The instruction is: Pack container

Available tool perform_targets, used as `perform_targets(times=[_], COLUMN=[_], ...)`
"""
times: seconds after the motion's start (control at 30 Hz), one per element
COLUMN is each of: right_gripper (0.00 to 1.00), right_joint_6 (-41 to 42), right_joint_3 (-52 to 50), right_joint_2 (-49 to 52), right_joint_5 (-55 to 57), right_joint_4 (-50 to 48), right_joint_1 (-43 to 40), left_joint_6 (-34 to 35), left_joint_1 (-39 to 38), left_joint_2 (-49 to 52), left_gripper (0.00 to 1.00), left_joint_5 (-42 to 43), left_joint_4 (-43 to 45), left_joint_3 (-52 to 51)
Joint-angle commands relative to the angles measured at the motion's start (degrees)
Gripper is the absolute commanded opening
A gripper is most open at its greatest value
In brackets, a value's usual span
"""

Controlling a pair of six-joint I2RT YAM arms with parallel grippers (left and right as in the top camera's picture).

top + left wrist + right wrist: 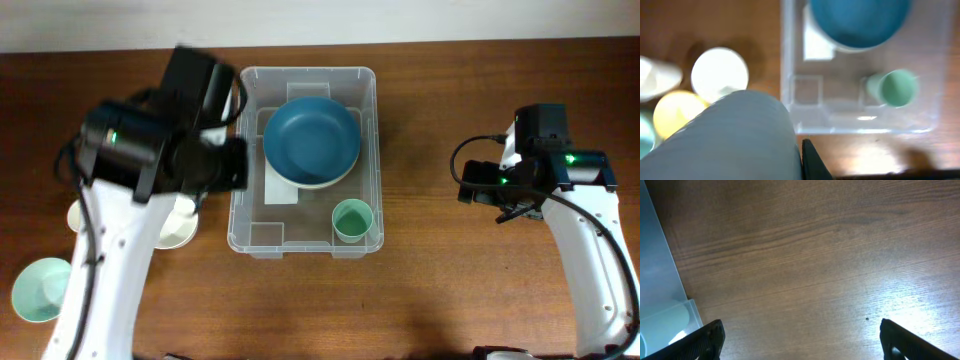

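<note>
The pale blue-grey cup should go across the container (237, 150) to the green cup (352, 220) next in my left gripper, then down into the green cup.
The clear container (237, 150) stands mid-table, also in the left wrist view (790, 110) and at the left edge of the right wrist view (660, 280). Inside it a blue bowl (310, 135) (860, 20) rests on a pale bowl, and a green cup (352, 220) (895, 87) stands in the near right corner. My left gripper (802, 150) is shut on a pale blue-grey cup (735, 140), held above the table just left of the container. Only one of its fingers shows. My right gripper (800, 330) (485, 188) is open and empty over bare wood, right of the container.
Left of the container are a white cup (720, 72), a yellow cup (675, 112) and a white bowl (655, 77). A white bowl (175, 225) and a mint bowl (40, 290) show in the overhead view. The left arm hides part of that group.
</note>
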State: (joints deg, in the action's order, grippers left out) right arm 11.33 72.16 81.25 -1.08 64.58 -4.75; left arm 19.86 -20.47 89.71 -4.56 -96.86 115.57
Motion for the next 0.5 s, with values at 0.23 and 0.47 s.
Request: perform_targets(times=[0.23,0.47], right_gripper=[0.95,0.95], right_joint_6=[-0.39,-0.39], right_joint_3=[0.92,0.92], right_joint_2=[-0.92,-0.92], right_joint_5=[0.28,0.28], right_joint_4=[0.02,0.02], right_joint_1=[-0.15,-0.15], left_joint_6=[6.47,6.45], left_joint_1=[-1.77,-10.67], left_joint_2=[0.07,6.71], left_gripper=[0.01,0.01], left_joint_5=[-3.28,-2.10], left_joint_4=[4.52,11.76], left_joint_3=[-11.34,-11.34])
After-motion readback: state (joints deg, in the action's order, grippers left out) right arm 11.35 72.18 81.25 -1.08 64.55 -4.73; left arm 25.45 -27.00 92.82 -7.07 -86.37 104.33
